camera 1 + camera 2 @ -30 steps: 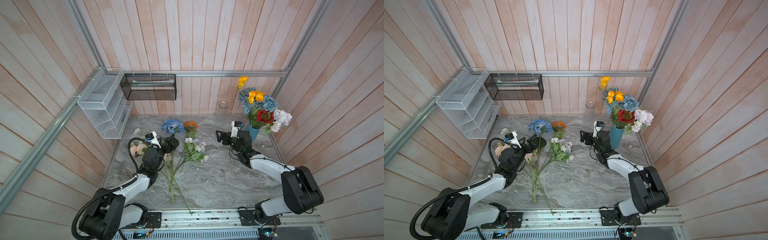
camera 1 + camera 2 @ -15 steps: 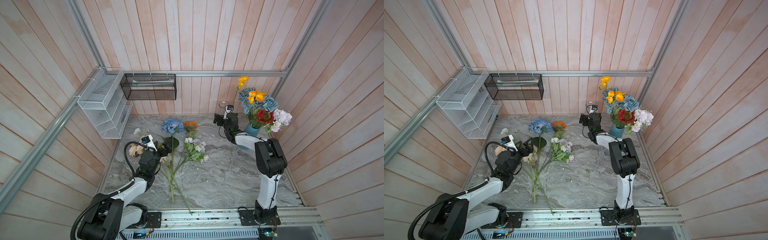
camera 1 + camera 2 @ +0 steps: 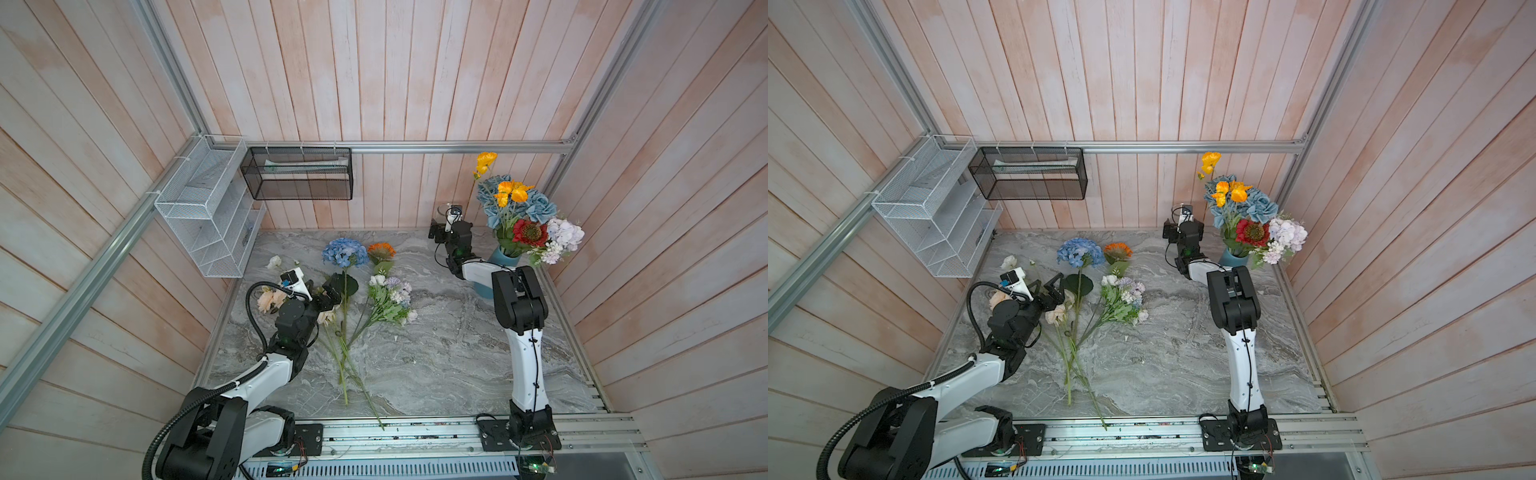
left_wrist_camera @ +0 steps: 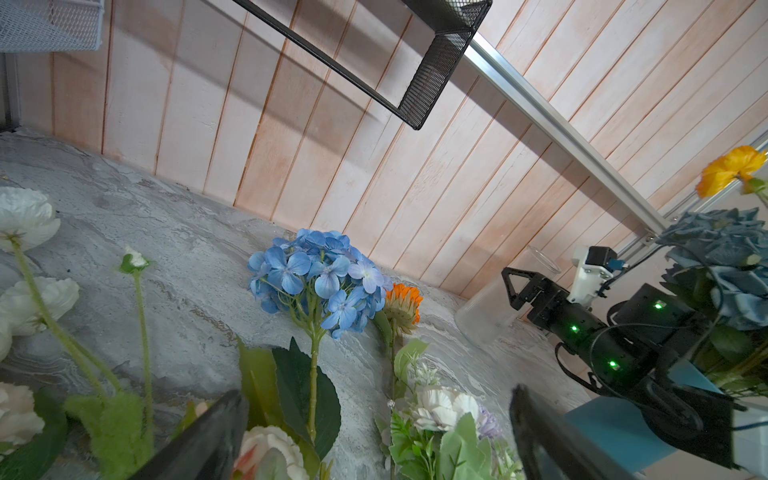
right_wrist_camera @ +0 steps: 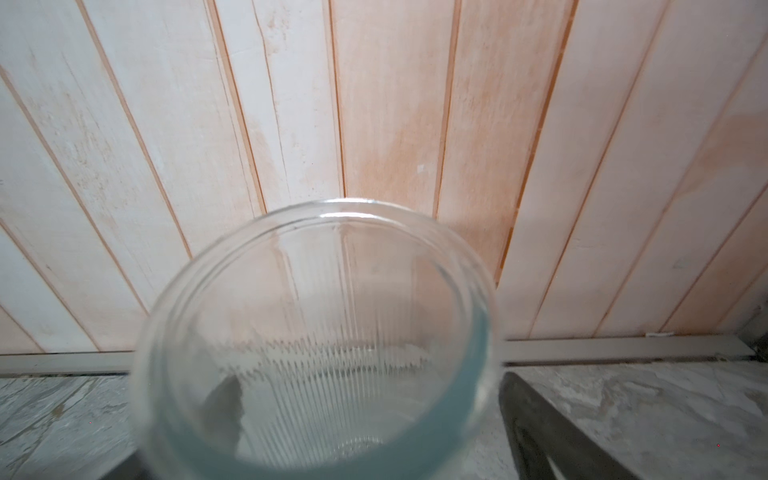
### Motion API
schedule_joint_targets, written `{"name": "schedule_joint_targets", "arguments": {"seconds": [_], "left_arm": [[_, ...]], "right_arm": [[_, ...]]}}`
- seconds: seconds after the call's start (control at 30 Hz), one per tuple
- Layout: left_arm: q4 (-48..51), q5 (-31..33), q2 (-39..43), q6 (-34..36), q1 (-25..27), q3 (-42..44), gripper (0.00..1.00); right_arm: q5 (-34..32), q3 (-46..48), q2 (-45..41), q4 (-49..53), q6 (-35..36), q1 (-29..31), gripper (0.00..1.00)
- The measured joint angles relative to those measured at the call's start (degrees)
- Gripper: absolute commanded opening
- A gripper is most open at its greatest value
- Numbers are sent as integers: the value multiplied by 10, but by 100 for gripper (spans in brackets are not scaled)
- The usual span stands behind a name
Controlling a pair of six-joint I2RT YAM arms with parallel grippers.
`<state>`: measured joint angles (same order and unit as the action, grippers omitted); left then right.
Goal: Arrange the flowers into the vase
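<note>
My right gripper slides outward around the clear ribbed glass vase next and closes, since the vase stands just outward of it, between its open fingers.
Several flowers lie on the marble table: a blue hydrangea point(image 3: 345, 251) point(image 4: 320, 278), an orange daisy point(image 3: 381, 250), a white and lilac sprig point(image 3: 390, 291), and peach blooms point(image 3: 268, 299). My left gripper point(image 3: 332, 291) point(image 4: 378, 395) hovers open over their stems, holding nothing. A clear ribbed glass vase point(image 5: 320, 332) point(image 3: 444, 210) stands empty by the back wall. My right gripper point(image 3: 438, 232) is open with a finger on each side of it. A blue vase point(image 3: 505, 257) at the back right holds a bouquet point(image 3: 519, 216).
A white wire shelf point(image 3: 203, 224) hangs on the left wall and a black mesh basket point(image 3: 299, 174) on the back wall. A metal rail point(image 3: 415, 432) runs along the front edge. Wooden walls close in three sides.
My right gripper has swung from mid-table back to the wall and now straddles the glass vase. The left gripper has barely shifted over the stems.
</note>
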<state>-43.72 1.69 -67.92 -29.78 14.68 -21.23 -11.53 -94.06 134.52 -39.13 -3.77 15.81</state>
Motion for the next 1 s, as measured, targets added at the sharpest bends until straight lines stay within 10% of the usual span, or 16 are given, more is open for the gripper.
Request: {"name": "schedule_joint_targets", "arguments": {"seconds": [0.37,0.6,1.0], "left_arm": [[3,-7,0,0,0,-1,100],[9,-9,6,0,0,-3,100],[24,20,33,9,-9,-4,100]], "right_arm": [[16,-92,52,-8,8,-16,92],[57,-98,54,-32,29,-25,56],[89,155,-95,-122,61,-2,35]]}}
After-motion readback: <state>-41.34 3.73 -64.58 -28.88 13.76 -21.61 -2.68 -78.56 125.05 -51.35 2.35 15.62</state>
